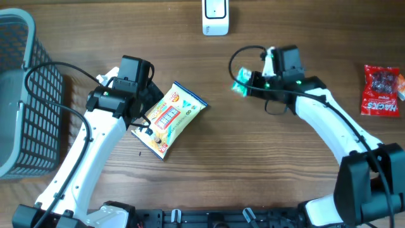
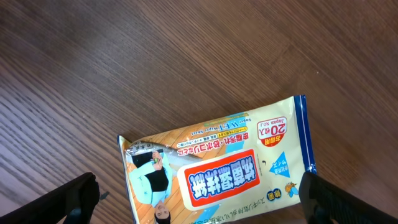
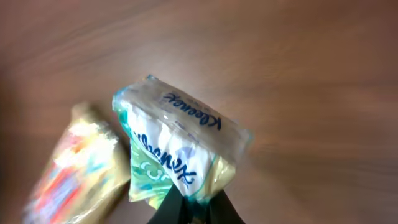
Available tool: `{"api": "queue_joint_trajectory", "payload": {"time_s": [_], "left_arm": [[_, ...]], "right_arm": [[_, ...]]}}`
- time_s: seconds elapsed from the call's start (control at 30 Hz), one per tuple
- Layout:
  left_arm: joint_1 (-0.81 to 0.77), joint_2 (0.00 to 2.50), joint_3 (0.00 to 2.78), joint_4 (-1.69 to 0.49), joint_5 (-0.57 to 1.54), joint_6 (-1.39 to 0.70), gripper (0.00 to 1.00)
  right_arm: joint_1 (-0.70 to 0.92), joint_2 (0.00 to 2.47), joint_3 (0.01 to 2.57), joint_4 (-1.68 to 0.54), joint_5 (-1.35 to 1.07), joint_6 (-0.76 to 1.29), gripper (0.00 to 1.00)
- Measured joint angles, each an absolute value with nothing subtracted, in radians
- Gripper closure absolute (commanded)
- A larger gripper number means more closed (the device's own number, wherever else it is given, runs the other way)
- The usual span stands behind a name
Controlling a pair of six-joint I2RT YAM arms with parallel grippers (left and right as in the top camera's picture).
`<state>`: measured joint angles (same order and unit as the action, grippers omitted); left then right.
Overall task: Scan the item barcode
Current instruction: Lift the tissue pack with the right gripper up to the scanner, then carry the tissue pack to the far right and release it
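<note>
My right gripper swings outward and toward the right in the overhead view next and releases the tissue pack (image 1: 240, 86) there, since bare wood shows (image 1: 393, 54) beside the red snack bag.
A green and white Kleenex tissue pack (image 3: 177, 152) hangs above the table, and my right gripper (image 3: 194, 205) is shut on its lower edge. From overhead the tissue pack (image 1: 240, 86) sticks out to the left of the right gripper (image 1: 252, 84). A white barcode scanner (image 1: 215, 16) stands at the table's far edge. My left gripper (image 2: 202, 199) is open, its jaws wide on either side of a yellow wet-wipes packet (image 2: 217, 165) lying flat on the wood. In the overhead view the wipes packet (image 1: 171, 117) lies just right of the left gripper (image 1: 140, 117).
A dark mesh basket (image 1: 22, 95) stands at the left edge of the table. A red snack bag (image 1: 381, 90) lies at the far right. The wipes packet shows blurred at the left (image 3: 74, 168) in the right wrist view.
</note>
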<state>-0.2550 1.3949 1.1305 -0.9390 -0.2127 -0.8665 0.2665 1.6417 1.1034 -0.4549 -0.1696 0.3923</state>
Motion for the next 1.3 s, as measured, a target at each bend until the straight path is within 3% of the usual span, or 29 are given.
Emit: {"api": "queue_joint_trajectory", "payload": {"time_s": [0.17, 0.27, 0.37, 0.7, 1.0, 1.3], "left_arm": [[-0.255, 1.395, 1.131, -0.939, -0.213, -0.867, 0.0], [-0.255, 1.395, 1.131, -0.94, -0.213, -0.867, 0.0], [-0.255, 1.395, 1.131, -0.94, -0.213, -0.867, 0.0], [-0.255, 1.397, 1.131, -0.939, -0.213, -0.867, 0.0], [-0.255, 1.397, 1.13, -0.94, -0.213, -0.867, 0.0], [-0.255, 1.397, 1.13, -0.94, -0.213, -0.867, 0.0]], "right_arm": [[0.412, 1.642, 1.246, -0.334, 0.362, 0.192, 0.96], [0.444, 1.666, 1.263, -0.192, 0.576, 0.053, 0.96], [0.44, 1.786, 1.354, -0.229, 0.683, -0.027, 0.96], [0.437, 2.102, 1.897, -0.275, 0.603, -0.074, 0.96], [0.438, 2.332, 1.946, 0.043, 0.42, -0.144, 0.96], [0.449, 2.433, 1.945, 0.115, 0.43, -0.482, 0.95]]}}
